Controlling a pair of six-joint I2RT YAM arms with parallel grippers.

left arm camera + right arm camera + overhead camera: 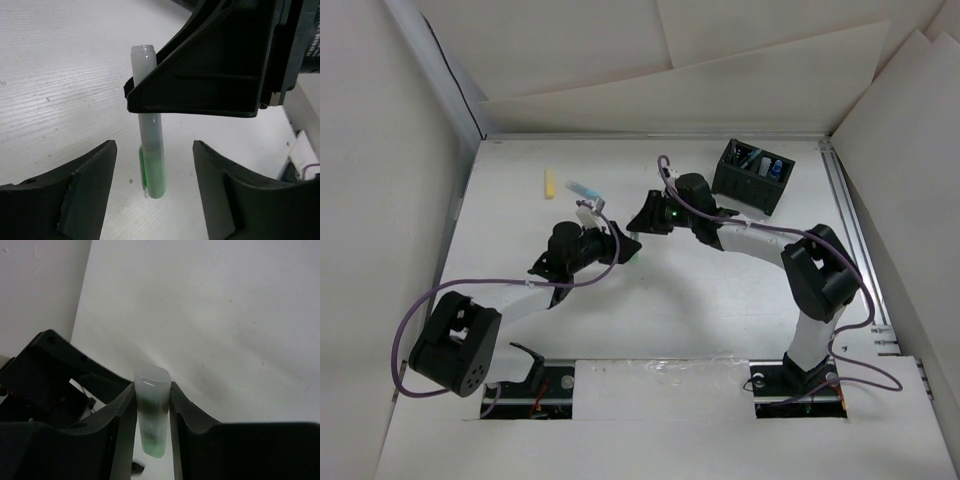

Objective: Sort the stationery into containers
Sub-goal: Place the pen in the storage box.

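The right gripper will next rise from the left gripper and swing outward over the container's end on the bar side, then lower the highlighter in.
A pale highlighter with a green cap [152, 160] hangs above the table. My right gripper [152, 407] is shut on its pale barrel [152, 400], both fingers pressed against its sides. My left gripper [155, 172] is open around the green end, with a gap on each side and no contact. The two grippers meet mid-table, left gripper [623, 246] facing right gripper [646, 216]. A yellow highlighter [549, 184] and a light-blue one [583, 188] lie on the table at the far left. The black container [752, 176] stands at the far right with several pens upright inside.
White walls enclose the table on the left, back and right. A metal rail [850, 230] runs along the right edge. Purple cables [420, 310] loop off both arms. The right gripper's black finger [210, 75] fills the upper right of the left wrist view.
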